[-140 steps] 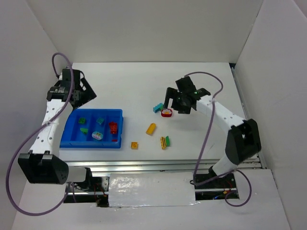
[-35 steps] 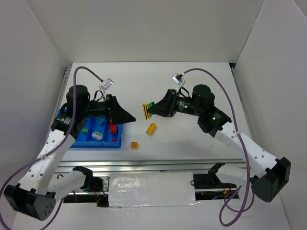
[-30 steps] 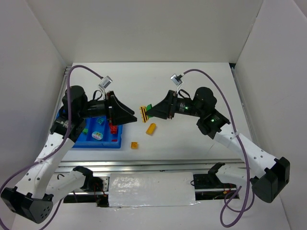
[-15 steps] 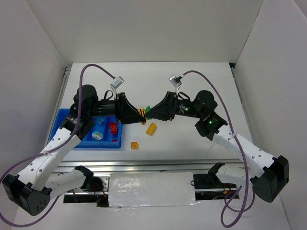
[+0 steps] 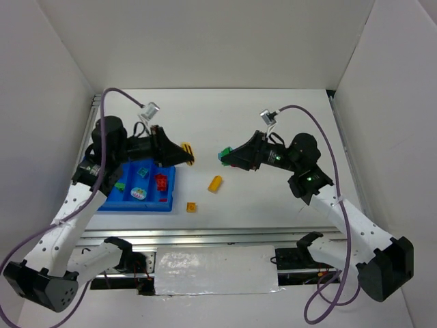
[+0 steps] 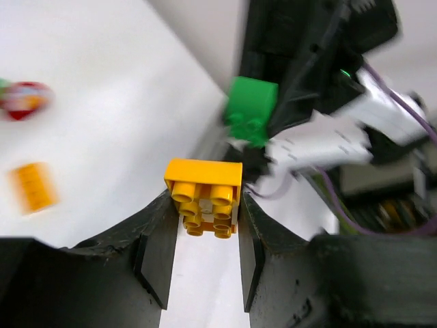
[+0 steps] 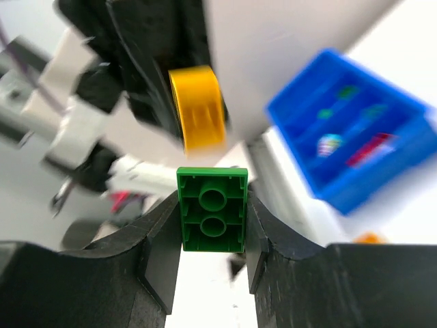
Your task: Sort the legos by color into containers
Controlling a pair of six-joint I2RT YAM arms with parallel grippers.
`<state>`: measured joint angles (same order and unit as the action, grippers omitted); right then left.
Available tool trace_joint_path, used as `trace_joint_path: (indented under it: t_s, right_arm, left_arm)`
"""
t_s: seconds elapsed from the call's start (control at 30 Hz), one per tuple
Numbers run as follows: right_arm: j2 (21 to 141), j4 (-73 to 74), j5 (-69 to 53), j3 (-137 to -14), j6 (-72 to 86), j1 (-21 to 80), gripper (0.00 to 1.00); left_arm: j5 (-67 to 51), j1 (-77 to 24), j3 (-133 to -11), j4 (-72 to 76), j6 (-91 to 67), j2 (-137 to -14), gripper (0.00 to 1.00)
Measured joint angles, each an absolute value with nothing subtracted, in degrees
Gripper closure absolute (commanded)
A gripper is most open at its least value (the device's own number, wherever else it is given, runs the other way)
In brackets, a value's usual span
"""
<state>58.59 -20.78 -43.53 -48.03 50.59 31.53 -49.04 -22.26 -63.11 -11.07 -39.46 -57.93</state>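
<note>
The blue tray's empty end is below my left gripper and to its left in the top view, so my left gripper needs to swing over next, lower and release the yellow brick (image 5: 187, 153).
My left gripper (image 5: 186, 154) (image 6: 203, 205) is shut on a yellow brick (image 5: 187, 153) (image 6: 203, 193), held in the air right of the blue tray (image 5: 136, 207). Facing it across a small gap, my right gripper (image 5: 223, 156) (image 7: 212, 205) is shut on a green brick (image 5: 222, 154) (image 7: 212, 208). Each wrist view shows the other arm's brick beyond its own: the green brick (image 6: 251, 109) and the yellow brick (image 7: 198, 109). The tray's compartments hold green, teal and red bricks and a pale multicoloured piece (image 5: 138, 193).
A yellow-orange brick (image 5: 215, 183) and a small orange brick (image 5: 192, 207) lie on the white table in front of the grippers. A blurred red piece (image 6: 24, 99) shows in the left wrist view. White walls enclose the table on three sides.
The left gripper closed on the yellow half of the joined yellow-green piece in the right gripper. The arms then drew apart, yellow going left and green staying with the right gripper.
</note>
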Motion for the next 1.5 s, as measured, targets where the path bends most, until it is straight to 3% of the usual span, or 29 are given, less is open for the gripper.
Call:
trace_joint_path:
  t_s: [0.27,0.53,0.83,0.93,0.97,1.13,1.2,1.33,1.5]
  right_arm:
    - [53.3,-7.2,-40.6,-45.4,41.8,25.5,1.0]
    - [50.0,1.7,-38.8,-45.4,36.0,25.5,1.0]
    - [48.4,2.7,-40.1,-43.9,34.8,25.5,1.0]
    - [48.4,2.8,-40.7,-43.8,34.6,25.5,1.0]
    - [48.4,2.8,-40.9,-43.8,34.5,25.5,1.0]
    - [49.0,2.8,-41.7,-43.8,33.7,25.5,1.0]
    - [49.7,2.8,-42.2,-43.8,33.6,25.5,1.0]
    - [51.0,2.8,-43.1,-43.8,33.6,25.5,1.0]
    - [52.4,2.7,-44.1,-43.9,33.6,25.5,1.0]
  left_arm:
    - [-35.2,3.0,-63.0,-26.6,-32.4,-57.3,1.0]
    - [13.6,10.8,-71.3,-53.7,-40.3,-71.7,1.0]
    - [32.7,18.2,-72.9,-60.2,-45.1,-84.5,1.0]
    - [34.6,18.5,-73.2,-60.2,-45.5,-89.9,0.9]
    - [34.8,18.5,-73.2,-60.2,-45.6,-91.1,0.78]
    - [35.5,18.6,-73.2,-59.9,-45.7,-92.2,0.52]
    - [35.6,18.6,-73.2,-59.6,-45.9,-92.1,0.32]
    - [35.5,18.6,-73.2,-59.3,-46.5,-92.1,0.23]
    - [35.5,18.9,-73.2,-59.0,-46.7,-92.1,0.2]
